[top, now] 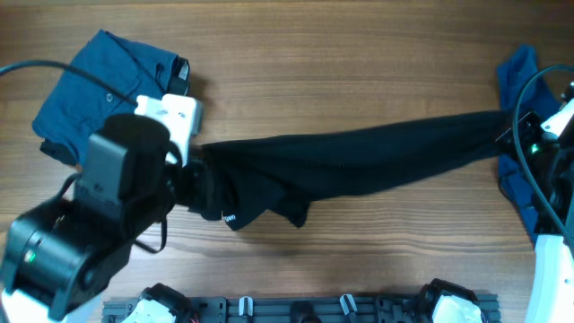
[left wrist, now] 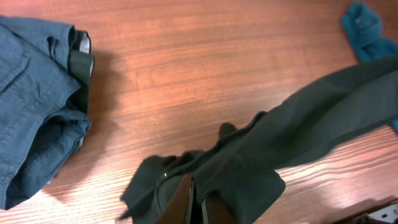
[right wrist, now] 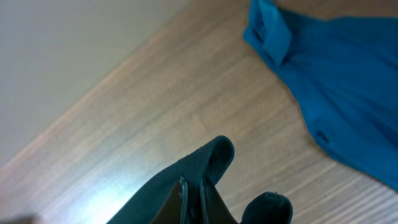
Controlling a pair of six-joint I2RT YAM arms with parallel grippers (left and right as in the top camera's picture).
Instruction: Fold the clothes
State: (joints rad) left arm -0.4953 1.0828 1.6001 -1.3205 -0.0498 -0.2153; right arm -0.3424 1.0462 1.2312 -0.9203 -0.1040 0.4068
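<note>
The robot's left gripper should move down next toward the tabletop beside the darker blue garment and release the end of the black T-shirt, as the shirt's loose folds hang below the fingers.
The black T-shirt is stretched in a long band across the table between my two grippers. My left gripper is shut on its left end, where loose folds hang down; in the left wrist view the fingers pinch the black T-shirt. My right gripper is shut on the right end; the right wrist view shows its fingers clamped on a black fold. A darker blue buttoned garment lies bunched at the far left. A plain blue shirt lies at the right edge.
The wooden table runs under everything. A rack with white clips runs along the front edge. Black cables hang by the right arm. The table's far edge shows in the right wrist view.
</note>
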